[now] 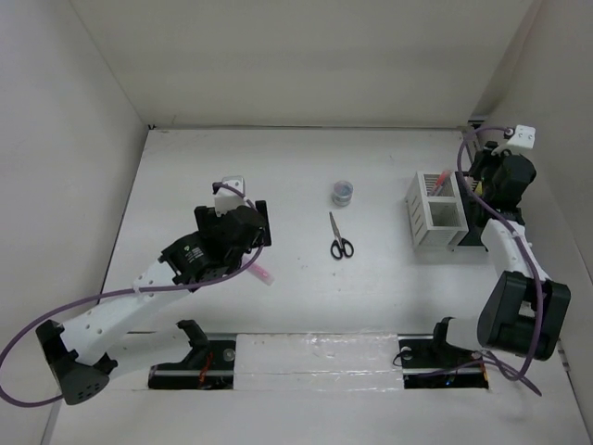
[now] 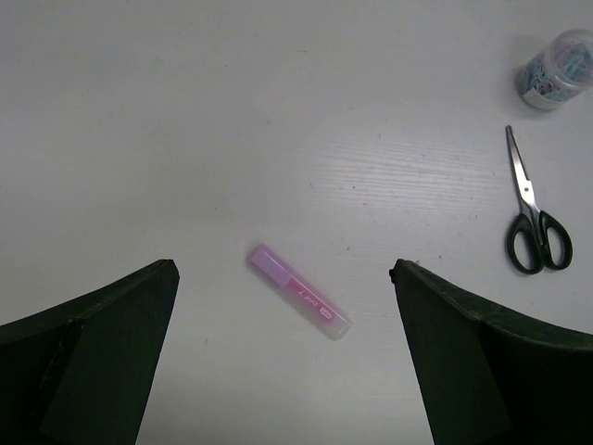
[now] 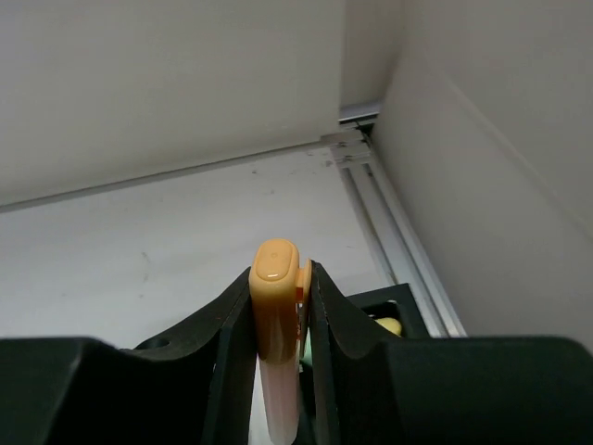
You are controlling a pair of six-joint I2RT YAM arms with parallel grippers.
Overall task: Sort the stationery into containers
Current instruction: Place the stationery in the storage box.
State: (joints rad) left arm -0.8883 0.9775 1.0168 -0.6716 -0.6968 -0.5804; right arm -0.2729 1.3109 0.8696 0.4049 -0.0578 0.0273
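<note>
The orange highlighter [image 3: 276, 306] should move slightly toward the metal bar over the black container with my right gripper, and then my right gripper should release it.
A purple highlighter [image 2: 298, 291] lies flat on the table between the fingers of my left gripper [image 2: 283, 267], which is wide open and holds nothing. From above, the highlighter [image 1: 262, 274] shows just in front of that gripper [image 1: 248, 236]. My right gripper [image 3: 278, 271] is shut on an orange highlighter [image 3: 276, 306], held upright over the black container [image 3: 394, 304]. The white container [image 1: 435, 211] holds an orange-red pen [image 1: 443, 176]. The black container [image 1: 466, 232] beside it is mostly hidden by my right gripper [image 1: 489, 181]. Black-handled scissors [image 1: 340, 238] and the clear plastic jar [image 1: 342, 192] lie mid-table.
The scissors [image 2: 530, 218] and the jar [image 2: 556, 69] lie to the right of my left gripper. White walls close in the table on three sides. A metal rail [image 3: 398, 241] runs along the right wall by the black container.
</note>
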